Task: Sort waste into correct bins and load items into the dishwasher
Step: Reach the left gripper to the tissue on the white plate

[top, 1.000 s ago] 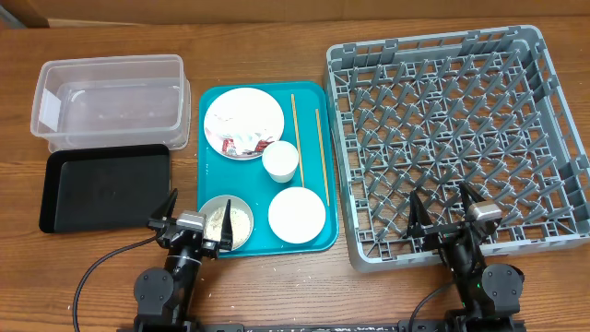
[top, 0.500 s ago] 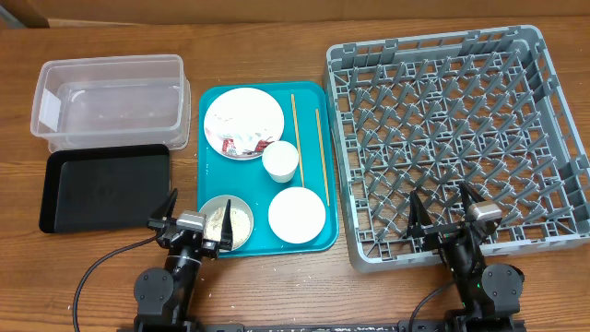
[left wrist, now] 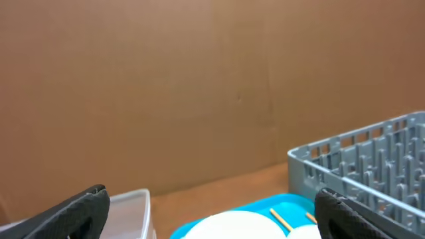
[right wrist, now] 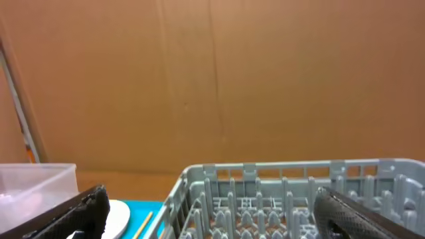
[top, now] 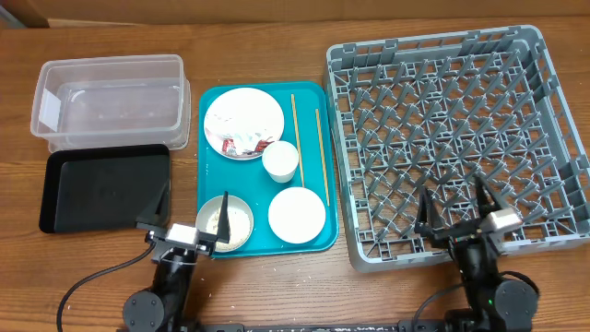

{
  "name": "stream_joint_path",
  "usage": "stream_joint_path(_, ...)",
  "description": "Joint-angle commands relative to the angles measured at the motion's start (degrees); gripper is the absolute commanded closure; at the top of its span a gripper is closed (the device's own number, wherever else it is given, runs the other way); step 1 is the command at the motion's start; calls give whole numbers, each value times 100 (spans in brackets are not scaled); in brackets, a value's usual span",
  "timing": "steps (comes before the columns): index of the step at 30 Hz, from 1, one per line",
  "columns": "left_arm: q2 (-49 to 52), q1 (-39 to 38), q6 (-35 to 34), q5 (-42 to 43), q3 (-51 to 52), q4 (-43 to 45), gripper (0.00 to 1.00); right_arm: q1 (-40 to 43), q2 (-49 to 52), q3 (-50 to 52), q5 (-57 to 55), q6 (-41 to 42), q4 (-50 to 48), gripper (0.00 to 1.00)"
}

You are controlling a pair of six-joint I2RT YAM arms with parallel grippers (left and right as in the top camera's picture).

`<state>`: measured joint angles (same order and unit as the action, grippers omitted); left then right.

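My left gripper will next reach over the plate and tilt its level fingers down onto the crumpled white tissue (top: 243, 127), which is outward of the gripper and below it.
On the teal tray (top: 214, 175) lie a whitish plate (top: 249, 112) with crumpled red-printed wrappers (top: 241, 143), a white cup (top: 280, 161), a white bowl (top: 297, 214), a bowl with rice (top: 234, 224) and two chopsticks (top: 295, 120). The grey dish rack (top: 461, 138) stands on the right. The clear tub (top: 109, 97) and black tray (top: 103, 189) are on the left. My left gripper (top: 188, 219) is open and empty at the teal tray's near left corner. My right gripper (top: 454, 214) is open and empty over the rack's near edge. Both also show open in the left wrist view (left wrist: 209, 214) and the right wrist view (right wrist: 219, 214).
A brown cardboard wall fills the back of both wrist views. The left wrist view shows the tub's rim (left wrist: 133, 199), the plate (left wrist: 232, 226) and the rack's corner (left wrist: 358, 159). Bare wooden table (top: 277, 286) runs along the near edge.
Both arms have risen, the left one a little more than the right one. Both grippers stay open. No object has moved.
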<state>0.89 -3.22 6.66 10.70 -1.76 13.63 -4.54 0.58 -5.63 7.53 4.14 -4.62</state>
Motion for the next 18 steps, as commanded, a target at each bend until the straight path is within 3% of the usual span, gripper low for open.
stream_joint_path(1,389,33,361,367,-874,-363,0,7,9,-859,24,-284,348,0)
stream_joint_path(10,3934,22,669,756,-4168,-2039,0,7,1585,-3128,9,-313,2203,0)
stream_joint_path(18,7676,-164,669,920,-8446,-5584,0,7,3720,-4885,9,-313,3998,0)
